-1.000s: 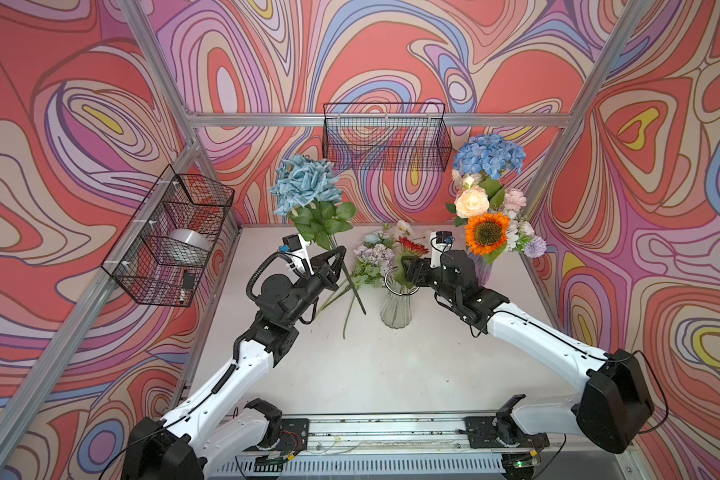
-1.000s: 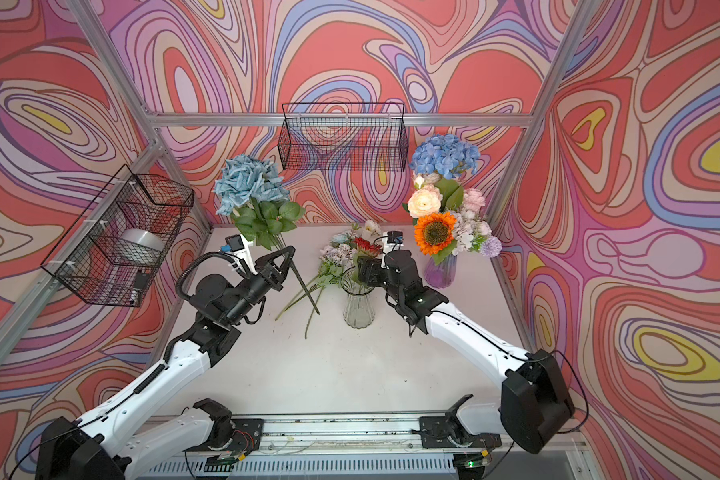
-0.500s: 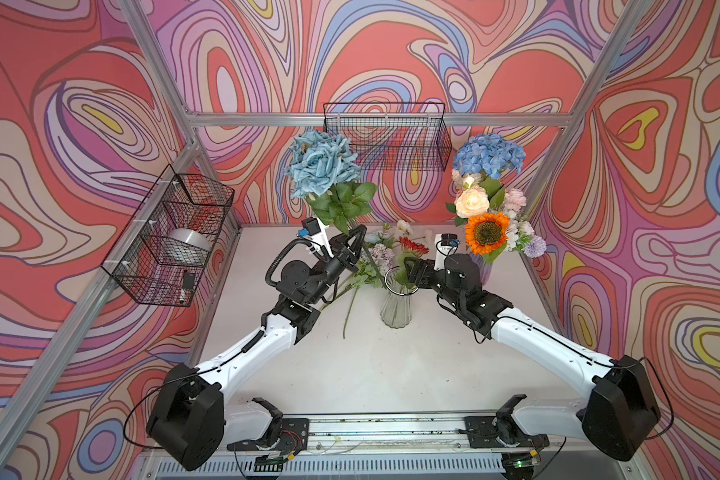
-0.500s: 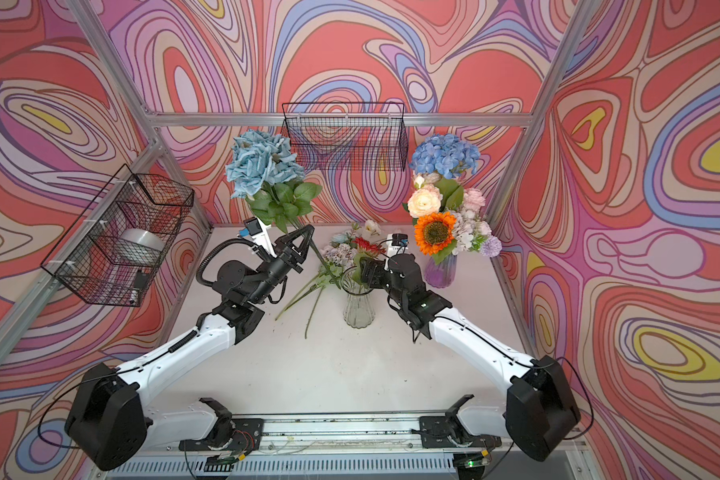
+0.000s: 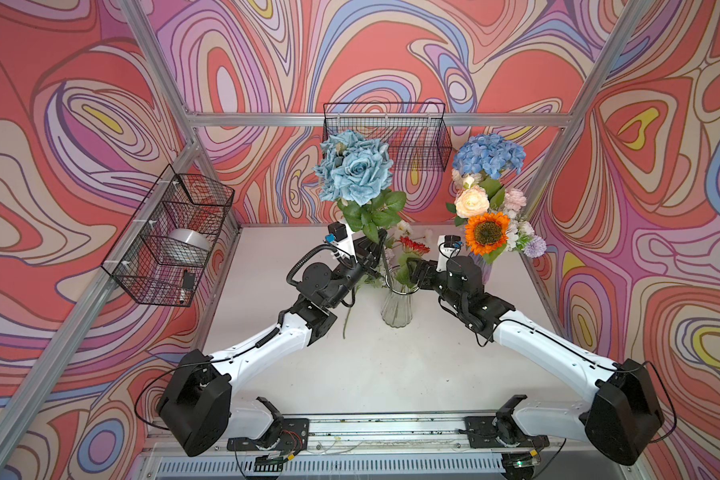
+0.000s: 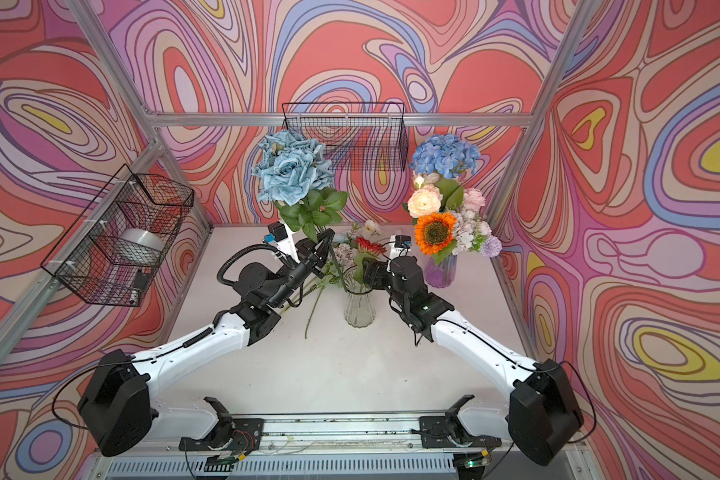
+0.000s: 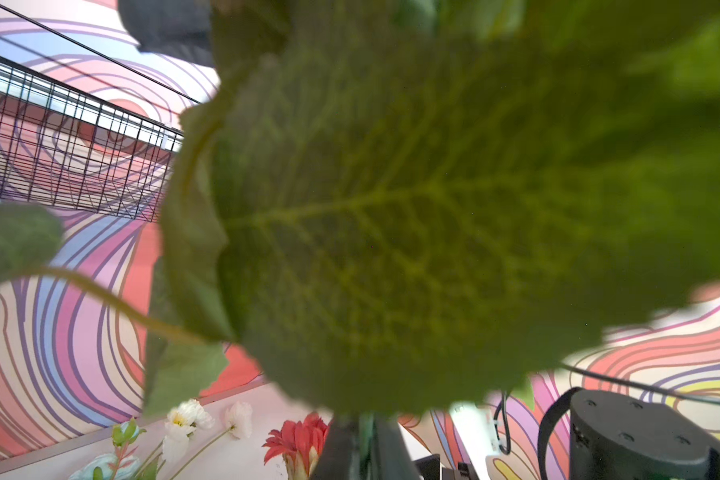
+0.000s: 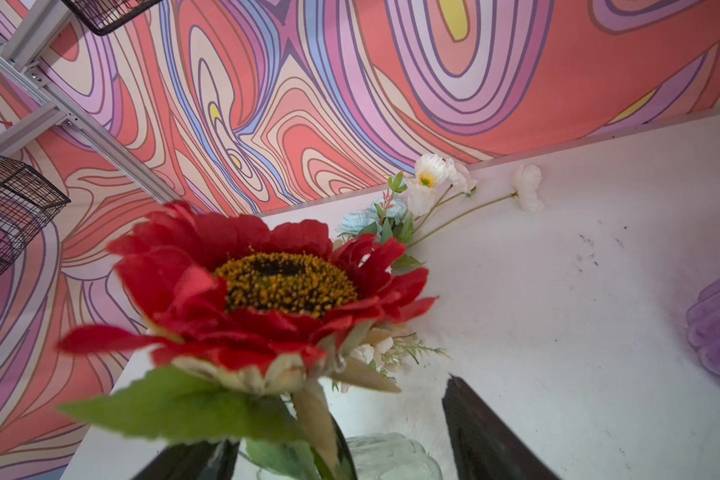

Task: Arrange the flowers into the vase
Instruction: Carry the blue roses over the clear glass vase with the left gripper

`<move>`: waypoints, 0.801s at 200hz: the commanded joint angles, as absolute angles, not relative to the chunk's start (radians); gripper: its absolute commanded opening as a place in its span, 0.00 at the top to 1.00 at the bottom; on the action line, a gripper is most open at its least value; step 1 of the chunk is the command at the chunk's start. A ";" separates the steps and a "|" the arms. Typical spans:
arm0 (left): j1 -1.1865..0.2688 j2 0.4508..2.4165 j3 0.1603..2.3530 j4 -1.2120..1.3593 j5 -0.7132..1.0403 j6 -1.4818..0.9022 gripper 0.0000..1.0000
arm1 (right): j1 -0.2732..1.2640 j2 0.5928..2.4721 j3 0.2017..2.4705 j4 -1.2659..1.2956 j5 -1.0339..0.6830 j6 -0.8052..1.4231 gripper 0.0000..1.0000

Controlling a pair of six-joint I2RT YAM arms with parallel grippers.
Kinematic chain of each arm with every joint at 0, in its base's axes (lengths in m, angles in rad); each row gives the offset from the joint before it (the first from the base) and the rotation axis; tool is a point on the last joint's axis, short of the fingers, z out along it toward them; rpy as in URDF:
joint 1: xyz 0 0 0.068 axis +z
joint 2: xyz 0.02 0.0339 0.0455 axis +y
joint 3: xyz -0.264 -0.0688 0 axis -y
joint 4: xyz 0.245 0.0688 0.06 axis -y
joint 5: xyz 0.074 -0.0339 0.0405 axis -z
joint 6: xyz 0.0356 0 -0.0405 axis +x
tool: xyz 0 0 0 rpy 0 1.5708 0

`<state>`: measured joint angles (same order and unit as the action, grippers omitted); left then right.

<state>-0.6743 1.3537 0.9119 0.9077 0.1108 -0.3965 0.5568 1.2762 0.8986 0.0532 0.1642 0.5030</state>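
Note:
The blue roses are high above the glass vase, so I need to move my left gripper toward the vase's opening [image 5: 400, 282], lower it there and let go of the green stem.
My left gripper [image 5: 374, 251] [image 6: 320, 254] is shut on the green stem of a bunch of blue roses [image 5: 355, 170] [image 6: 294, 171]. It holds the bunch upright just left of the clear glass vase [image 5: 396, 309] [image 6: 359, 311]. In the left wrist view a big leaf [image 7: 391, 208] hides most of the scene, and the left gripper [image 7: 364, 451] pinches the stem. A red flower [image 5: 413, 246] [image 8: 275, 286] stands in the vase [image 8: 391, 457]. My right gripper [image 5: 413, 271] [image 6: 368, 272] [image 8: 337, 453] is open, with a finger on each side of the vase's mouth.
A purple vase [image 5: 484, 270] with a full bouquet stands at the back right. White poppies [image 8: 429, 174] and other loose flowers [image 5: 404, 227] lie behind the glass vase. A loose stem [image 5: 346, 320] lies to its left. Wire baskets hang on the left wall [image 5: 171, 237] and back wall [image 5: 385, 133].
My left arm has swung the blue roses from the left toward the glass vase and stood them more upright. The right arm has barely moved.

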 commanded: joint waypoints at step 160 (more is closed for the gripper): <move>-0.724 1.558 0.926 1.034 0.048 -0.281 1.00 | 0.552 1.248 0.899 0.018 0.204 0.482 0.23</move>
<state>-0.6994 1.5410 0.9482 0.9459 0.0803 -0.3302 0.5568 1.2598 0.8974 0.0334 0.1871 0.4915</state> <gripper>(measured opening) 0.068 0.770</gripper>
